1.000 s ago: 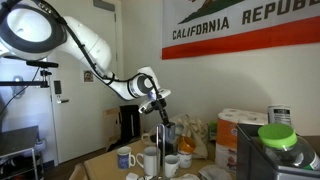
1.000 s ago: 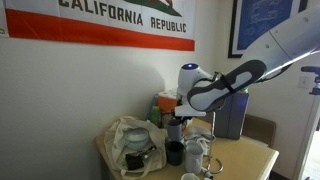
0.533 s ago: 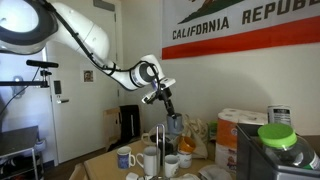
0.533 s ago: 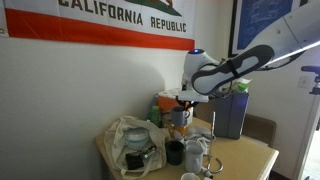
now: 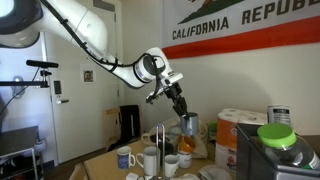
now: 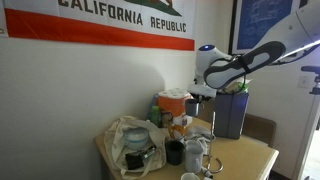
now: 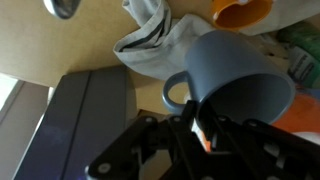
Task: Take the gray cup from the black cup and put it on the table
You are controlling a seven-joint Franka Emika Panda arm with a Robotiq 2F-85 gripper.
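The gripper draws back and down next and releases the gray cup (image 5: 190, 124) on the bare tabletop below it toward my base, clear of mugs.
My gripper (image 7: 205, 125) is shut on the rim of the gray cup (image 7: 235, 85), which shows a loop handle in the wrist view and hangs tilted. In both exterior views the gripper (image 5: 184, 110) (image 6: 203, 93) holds the cup (image 5: 190, 124) in the air, well above the light brown table (image 6: 250, 160). The black cup (image 6: 174, 152) stands on the table below and to the side of the gripper, among other mugs. The cup is plain to see under the gripper in both exterior views.
White mugs (image 5: 150, 158) (image 6: 196, 154) stand near the black cup. A crumpled cloth bag (image 6: 130, 140) (image 7: 150, 35) lies beside them. An orange mug (image 6: 172, 98), paper rolls (image 5: 240, 125), a green-lidded jar (image 5: 278, 135) and a dark appliance (image 6: 232, 112) crowd the table.
The arm has lifted the gray cup up out of the group of mugs and carried it sideways, higher above the table.
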